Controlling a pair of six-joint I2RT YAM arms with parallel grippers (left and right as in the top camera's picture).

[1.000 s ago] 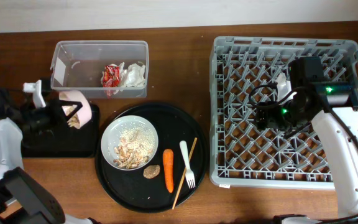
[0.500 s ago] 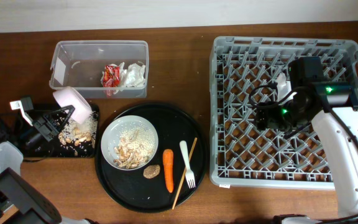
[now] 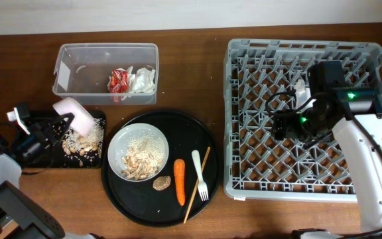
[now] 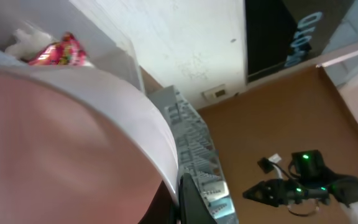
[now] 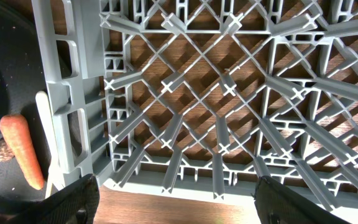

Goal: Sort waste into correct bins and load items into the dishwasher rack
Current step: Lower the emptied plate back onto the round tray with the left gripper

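Note:
The scraps lie in the shallow tray (image 3: 45, 161), so the robot will next swing its left gripper past the plate (image 3: 121, 143), turn the bowl upright and lower it by the fork's handle.
My left gripper (image 3: 60, 123) is shut on the rim of the small pale bowl (image 3: 72, 111) and holds it tipped over the shallow black tray (image 3: 45, 161), where pale food scraps (image 3: 83, 143) lie. The bowl (image 4: 67, 143) fills the lower left part of the left wrist view, with its rim between the fingers (image 4: 184, 196). The clear tub (image 3: 71, 66) holds the red-and-silver wrapper (image 3: 117, 80) and white tissue (image 3: 142, 78). The white plate (image 3: 121, 143) carries rice scraps (image 3: 138, 159). The brown lump (image 3: 162, 182), carrot (image 3: 180, 181), fork (image 3: 199, 174) and chopstick (image 3: 197, 184) lie beside it. My right gripper (image 3: 280, 126) is open and empty over the grey rack (image 3: 244, 186). No cups show.
The plate, lump, carrot, fork and chopstick sit on a round black tray (image 3: 131, 206) between the bins and the rack. The right wrist view shows the rack's front left corner (image 5: 185, 124), the carrot (image 5: 20, 149) and the fork (image 5: 45, 124). A dark monitor (image 4: 284, 37) stands far off.
My left arm has drawn back to the left with the bowl, which has tipped further. Food scraps now lie on the black tray. The right arm has not moved.

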